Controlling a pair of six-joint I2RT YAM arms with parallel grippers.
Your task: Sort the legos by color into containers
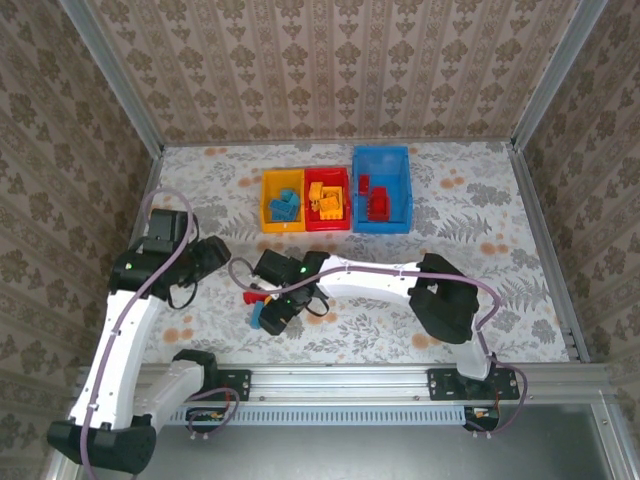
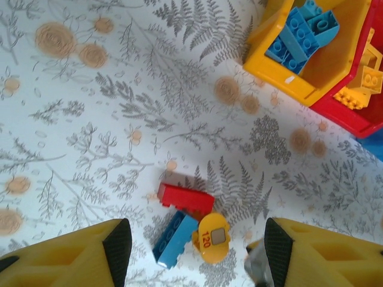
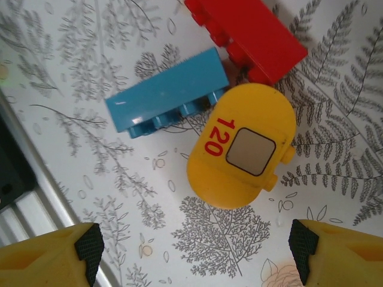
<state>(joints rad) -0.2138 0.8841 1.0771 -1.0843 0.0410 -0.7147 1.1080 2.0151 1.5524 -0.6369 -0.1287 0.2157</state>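
The right gripper should next move down and forward until its open fingers are on both sides of the rounded yellow piece (image 3: 242,146), since that piece lies below and just ahead of them.
Three loose legos lie together on the table: a red brick (image 2: 185,198), a blue brick (image 2: 175,239) and a rounded yellow piece marked 120 (image 2: 212,238). My left gripper (image 2: 197,257) is open just short of them, nothing between its fingers. In the right wrist view the yellow piece (image 3: 242,146), blue brick (image 3: 167,98) and red brick (image 3: 251,33) lie ahead of my right gripper (image 3: 196,248), which is open and empty. From above, the right gripper (image 1: 272,305) hovers at the pile and the left gripper (image 1: 212,262) stands to its left.
At the back stand a yellow bin (image 1: 268,200) holding blue legos, a red bin (image 1: 327,226) holding yellow ones, and a larger blue bin (image 1: 405,185) holding red ones. The metal rail (image 1: 340,380) runs along the near edge.
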